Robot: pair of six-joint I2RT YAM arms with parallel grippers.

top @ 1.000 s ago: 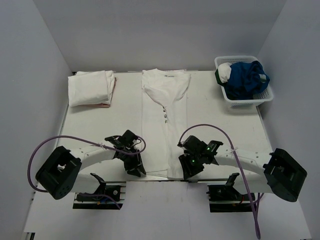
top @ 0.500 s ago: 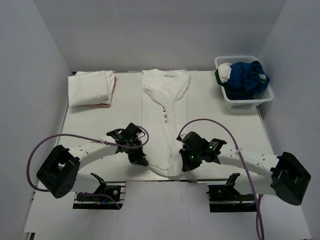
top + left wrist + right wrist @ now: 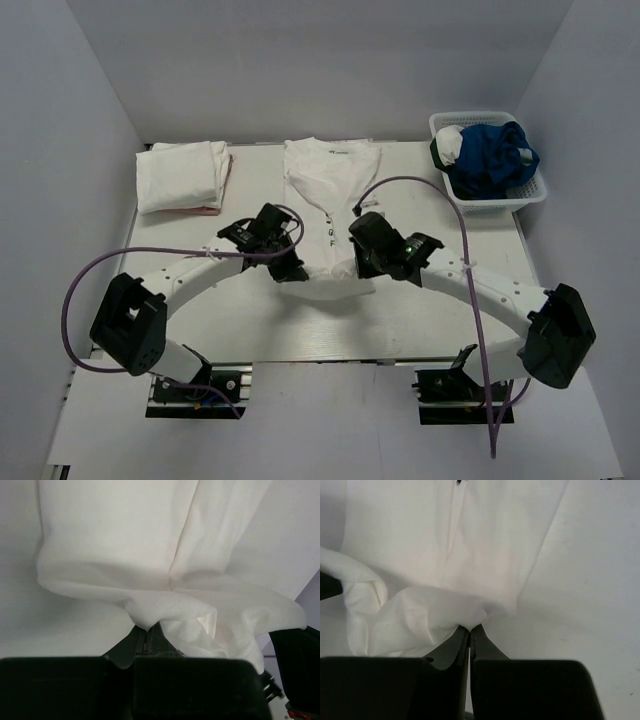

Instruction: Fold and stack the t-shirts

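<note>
I will next use my left gripper to move the t-shirt's hem corner outward past the dark print and then down onto the t-shirt. The t-shirt still lies long beyond the lifted hem.
A white t-shirt point(image 3: 330, 190) with a small dark print lies as a long strip down the middle of the table, collar at the far end. Its near hem is lifted and carried over its lower part. My left gripper point(image 3: 290, 272) is shut on the hem's left corner point(image 3: 145, 620). My right gripper point(image 3: 364, 262) is shut on the hem's right corner point(image 3: 470, 622). The cloth sags between the two grippers. A stack of folded white t-shirts point(image 3: 182, 177) lies at the far left.
A white lattice basket point(image 3: 488, 158) at the far right holds blue, white and dark green cloth. Grey walls close in the table on three sides. Purple cables loop over both arms.
Both grippers have lifted the shirt's near hem from the table's front edge and carried it away from the bases, over the shirt's lower part. The arms have stretched forward.
</note>
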